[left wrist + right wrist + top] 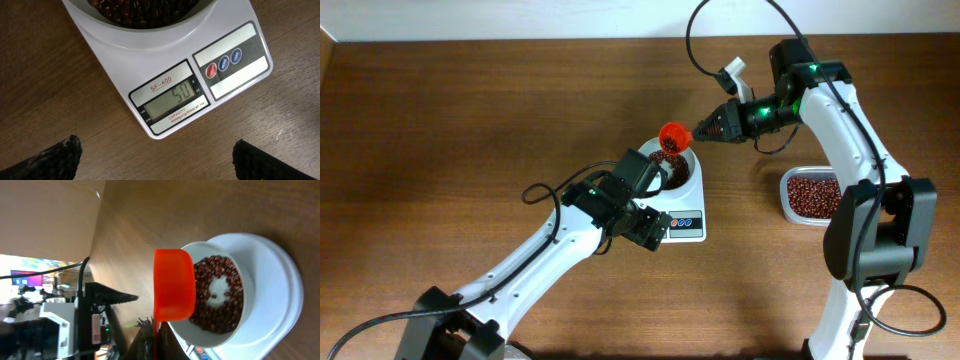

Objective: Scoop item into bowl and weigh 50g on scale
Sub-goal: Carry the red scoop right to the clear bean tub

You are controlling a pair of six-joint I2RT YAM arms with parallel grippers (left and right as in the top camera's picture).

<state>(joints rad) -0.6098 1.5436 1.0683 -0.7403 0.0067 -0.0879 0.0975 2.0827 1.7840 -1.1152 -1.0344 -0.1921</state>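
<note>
Next, my right gripper swings away from the bowl (686, 166), lowers the scoop onto the tub's beans and releases the scoop's handle, since the display shows the target weight.
The white bowl (686, 166) stands on the white scale (688, 222) and holds red-brown beans (672, 168). My right gripper (706, 130) is shut on the handle of an orange scoop (671, 135), which is tipped over the bowl's far rim. In the right wrist view the scoop (174, 285) hangs over the beans (220, 300) in the bowl (240, 325). My left gripper (160, 165) is open and empty, just in front of the scale (115, 65), whose display (172, 100) reads 50. The bowl (150, 32) and beans (135, 7) show at the top of that view.
A clear plastic tub (790, 205) holding more beans stands right of the scale, near the right arm's base. The scale's red and blue buttons (223, 62) sit right of the display. Bare wooden table lies all around.
</note>
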